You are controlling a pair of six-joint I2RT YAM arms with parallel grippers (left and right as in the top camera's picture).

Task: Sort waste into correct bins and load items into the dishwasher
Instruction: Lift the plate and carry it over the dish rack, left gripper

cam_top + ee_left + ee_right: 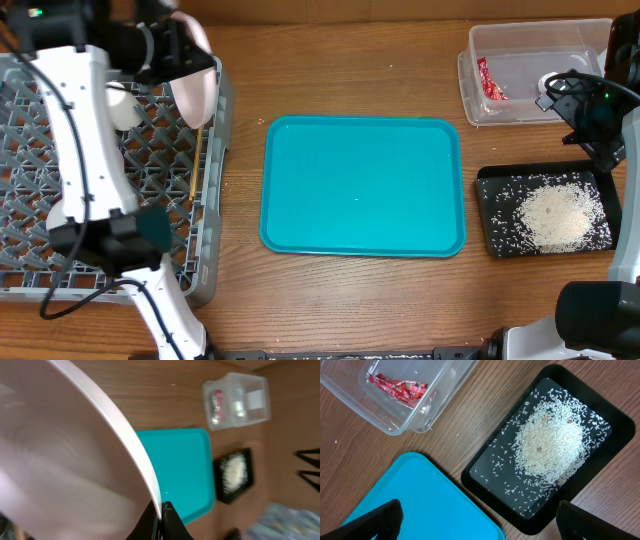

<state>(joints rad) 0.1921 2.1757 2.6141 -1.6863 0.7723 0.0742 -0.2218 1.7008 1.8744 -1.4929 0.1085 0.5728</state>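
I next bring the large white plate back and down with my left gripper, onto the grey dish rack's side by the teal serving tray.
My left gripper (172, 52) (161, 512) is shut on the rim of the large white plate (195, 88) (60, 450), which it holds on edge over the right side of the grey dish rack (40, 220). Wooden chopsticks (197, 160) lie in the rack, and a small white dish (125, 108) shows partly behind the arm. The clear tub (470, 95) (435, 415) holds the red wrapper (490, 80) (397, 386). The black tray (485, 215) (485, 485) holds rice grains (555, 215) (550, 442). My right gripper (590, 130) (482, 525) is open and empty above the table between the tub and the black tray.
The teal serving tray (360, 185) (420, 505) lies bare in the middle of the table. My left arm crosses over the rack and hides part of it. The tub (235, 400) and black tray (234, 474) also show in the left wrist view.
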